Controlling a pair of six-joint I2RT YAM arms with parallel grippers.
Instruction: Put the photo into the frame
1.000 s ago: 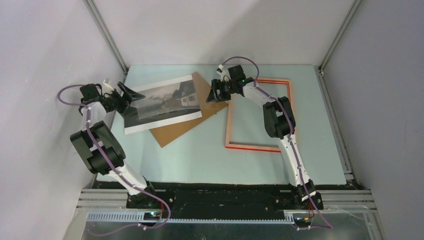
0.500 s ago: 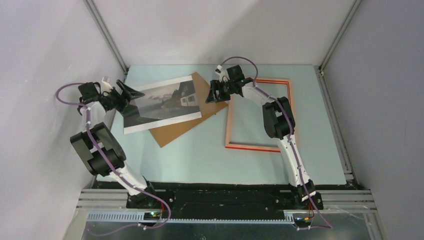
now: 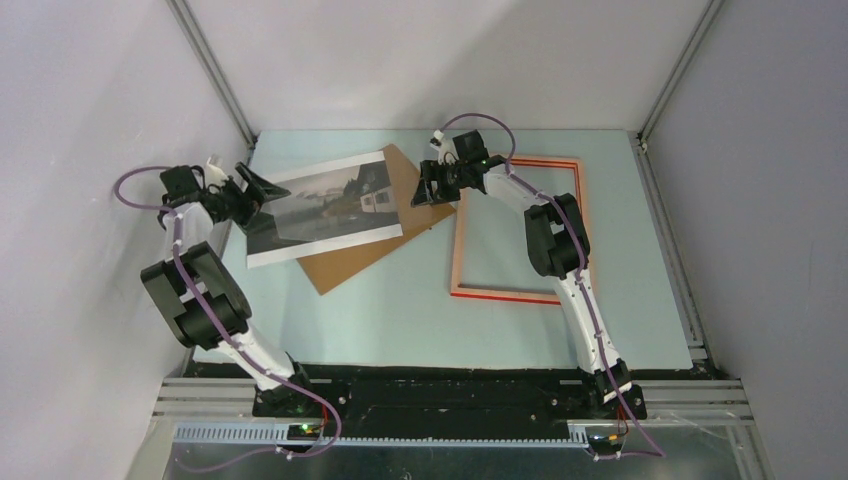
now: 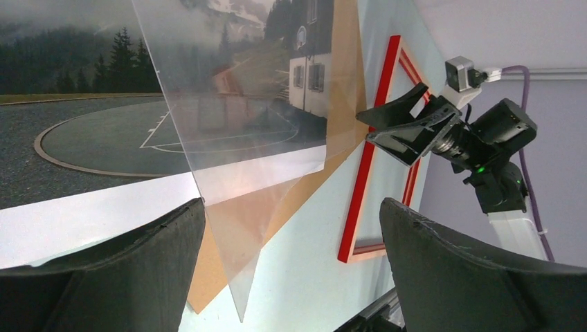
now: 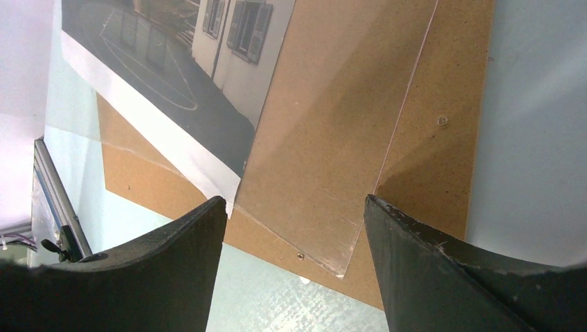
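Note:
The left gripper needs to move down toward the table, and then it should close on the clear sheet's edge [image 3: 279, 236] [image 4: 203, 203].
The photo [image 3: 322, 206], a grey misty landscape with a house, lies at the back left on a brown backing board [image 3: 365, 255]. A clear sheet [image 4: 232, 207] lies skewed over it. The frame [image 3: 457, 250] lies flat to the right, pale inside and red at its edges, with bare table showing inside it. My left gripper [image 3: 256, 186] stands open at the photo's left edge, the clear sheet's raised end between its fingers [image 4: 138, 263]. My right gripper [image 3: 428, 186] is open low over the board's right corner, between photo and frame. In the right wrist view the clear sheet [image 5: 325, 159] and the board [image 5: 443, 138] lie below its open jaws.
The pale blue table [image 3: 400, 320] is walled by grey panels on the left, back and right. A metal rail [image 3: 450, 385] with both arm bases runs along the near edge. The right arm's links [image 3: 555, 240] hang over the frame's opening.

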